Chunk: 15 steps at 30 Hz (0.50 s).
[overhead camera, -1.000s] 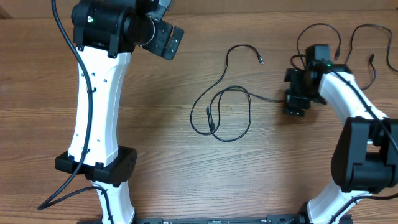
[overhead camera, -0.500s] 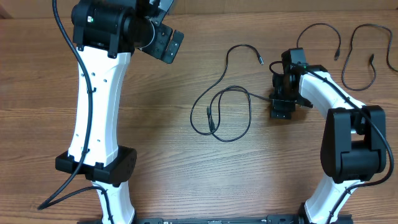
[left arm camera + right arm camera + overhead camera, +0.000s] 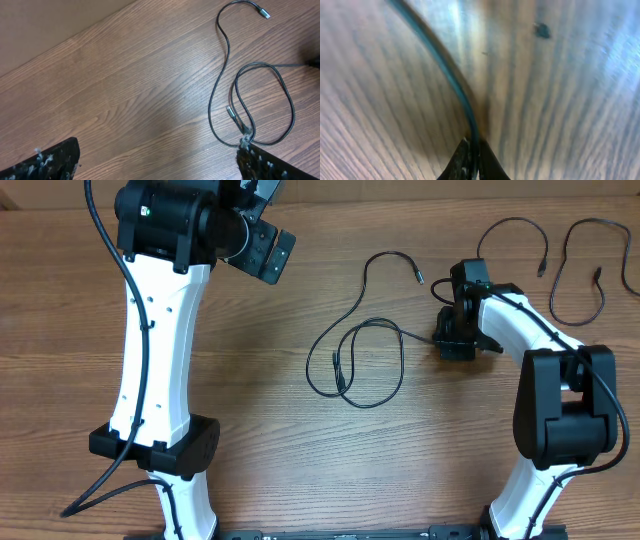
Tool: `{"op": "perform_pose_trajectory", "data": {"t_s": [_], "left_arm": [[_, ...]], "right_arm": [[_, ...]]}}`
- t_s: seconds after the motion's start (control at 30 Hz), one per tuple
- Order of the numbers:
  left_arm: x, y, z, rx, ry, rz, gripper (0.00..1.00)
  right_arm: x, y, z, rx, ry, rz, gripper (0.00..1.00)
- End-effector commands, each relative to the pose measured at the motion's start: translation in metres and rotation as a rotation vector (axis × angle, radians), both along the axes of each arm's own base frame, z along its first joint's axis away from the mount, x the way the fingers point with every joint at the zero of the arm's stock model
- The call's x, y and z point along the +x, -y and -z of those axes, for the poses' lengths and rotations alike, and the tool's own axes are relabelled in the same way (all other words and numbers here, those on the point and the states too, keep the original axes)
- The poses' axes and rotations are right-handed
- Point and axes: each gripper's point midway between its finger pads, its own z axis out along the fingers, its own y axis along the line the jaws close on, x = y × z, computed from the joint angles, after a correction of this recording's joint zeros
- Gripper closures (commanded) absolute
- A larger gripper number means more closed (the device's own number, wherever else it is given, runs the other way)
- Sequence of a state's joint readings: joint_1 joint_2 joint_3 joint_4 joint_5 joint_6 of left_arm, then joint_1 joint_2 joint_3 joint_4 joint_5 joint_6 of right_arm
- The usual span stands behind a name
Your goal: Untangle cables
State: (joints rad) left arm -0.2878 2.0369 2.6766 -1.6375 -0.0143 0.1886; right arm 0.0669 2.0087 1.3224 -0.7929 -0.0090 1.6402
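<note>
A separate cable lies outward of my right gripper, to its right in the overhead view, so I will lift the piece of black cable toward that separate cable, away from the loop, and release.
Two thin black cables (image 3: 365,360) lie looped over each other at the table's middle; one strand runs right from the loop to my right gripper (image 3: 455,343). In the right wrist view that cable (image 3: 445,75) passes between the closed fingertips of the right gripper (image 3: 472,146), which is shut on it just above the wood. My left gripper (image 3: 262,250) hangs high at the back left, open and holding nothing. In the left wrist view its fingers (image 3: 55,160) stand wide apart, and the looped cables (image 3: 260,100) lie to the right.
One more separate black cable lies at the back right, a larger loop (image 3: 580,270) near the table's right edge; the curved piece beside it is the far end of the strand from the central loop. Bare wood (image 3: 260,430) lies between the arms. The left arm's white link (image 3: 160,350) stands along the left side.
The right arm has moved a little left over the strand beside the central loop, and its jaws have shut on that strand. The left arm has stayed still.
</note>
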Motion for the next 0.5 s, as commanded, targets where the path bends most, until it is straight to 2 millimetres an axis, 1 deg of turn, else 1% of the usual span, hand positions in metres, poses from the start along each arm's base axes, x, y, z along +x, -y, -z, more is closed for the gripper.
{"op": "perform_pose_trajectory", "data": {"t_s": [0.0, 0.07, 0.13, 0.2, 0.23, 0.27, 0.37, 0.4, 0.43, 0.47], "left_arm": [[0.001, 0.002, 0.002, -0.009, -0.007, -0.003, 0.0], [0.001, 0.002, 0.001, -0.01, -0.003, -0.003, 0.0], [0.002, 0.002, 0.001, -0.012, 0.001, -0.003, 0.0], [0.003, 0.002, 0.0, -0.013, 0.004, -0.003, 0.0], [0.003, 0.002, 0.0, -0.013, 0.005, -0.003, 0.0], [0.003, 0.002, 0.0, -0.013, 0.007, -0.003, 0.0], [0.004, 0.003, -0.001, -0.015, 0.01, -0.003, 0.0], [0.005, 0.003, -0.001, -0.016, 0.013, -0.003, 0.0], [0.005, 0.003, -0.001, -0.016, 0.014, -0.003, 0.0], [0.005, 0.003, -0.001, -0.017, 0.016, -0.003, 0.0]], "right_arm": [[0.012, 0.022, -0.006, -0.103, 0.023, -0.104, 0.96], [0.029, 0.031, -0.035, -0.163, 0.104, -0.158, 0.96], [0.054, 0.036, -0.075, -0.241, 0.223, -0.283, 0.96], [0.078, 0.037, -0.127, -0.326, 0.351, -0.441, 0.96], [0.085, 0.037, -0.148, -0.358, 0.397, -0.493, 0.96], [0.093, 0.036, -0.175, -0.401, 0.453, -0.554, 0.96], [0.107, 0.032, -0.251, -0.521, 0.606, -0.7, 0.96], [0.107, 0.028, -0.284, -0.568, 0.663, -0.753, 0.96], [0.106, 0.027, -0.301, -0.59, 0.691, -0.774, 0.96], [0.103, 0.024, -0.326, -0.624, 0.732, -0.803, 0.96]]}}
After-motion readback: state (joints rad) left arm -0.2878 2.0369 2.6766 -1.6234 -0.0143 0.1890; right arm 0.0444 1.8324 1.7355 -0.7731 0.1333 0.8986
